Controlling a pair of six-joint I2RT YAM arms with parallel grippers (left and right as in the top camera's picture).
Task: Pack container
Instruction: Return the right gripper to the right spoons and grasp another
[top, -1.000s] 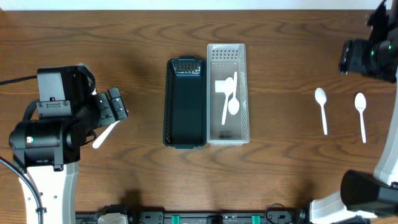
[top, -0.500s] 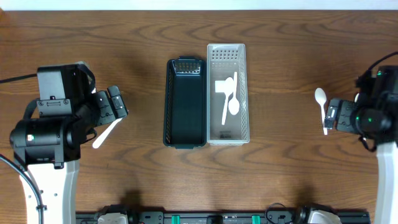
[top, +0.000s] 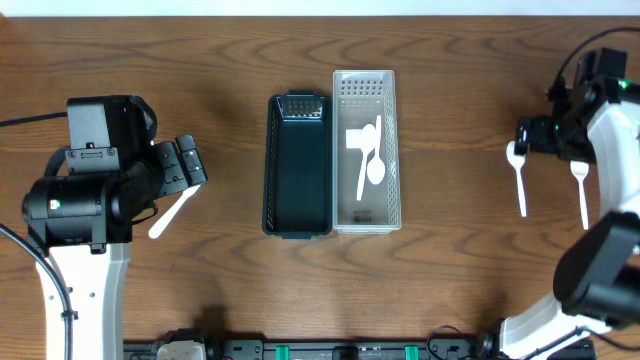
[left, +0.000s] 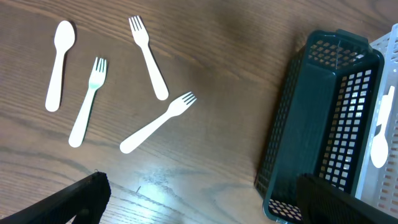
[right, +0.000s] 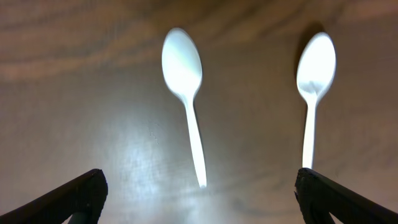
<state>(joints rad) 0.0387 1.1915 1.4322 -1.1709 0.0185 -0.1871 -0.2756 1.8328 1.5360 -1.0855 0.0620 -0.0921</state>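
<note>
Next, my right gripper moves down around the slim neck of the spoon nearer the baskets.
A dark green basket (top: 300, 165) and a white basket (top: 392, 150) stand side by side mid-table. The white one holds white plastic cutlery (top: 368, 160). My left gripper (top: 187, 168) is open and empty, above the table left of the dark basket (left: 323, 124). The left wrist view shows a spoon (left: 59, 65) and three forks (left: 87, 102) (left: 148, 59) (left: 155, 122) lying ahead of the open jaws (left: 199, 202). My right gripper (top: 530, 135) is open and empty over two white spoons (top: 520, 190) (top: 581, 190), which the right wrist view shows ahead of the jaws (right: 199, 199), as left spoon (right: 186, 93) and right spoon (right: 314, 87).
The white basket's edge (left: 388, 81) shows at the right of the left wrist view. One fork (top: 170, 215) pokes out from under the left arm in the overhead view. The wooden table (top: 460, 260) runs wide on both sides of the baskets.
The right arm has come down toward the table, and its gripper is now over the two spoons. The left arm has barely shifted.
</note>
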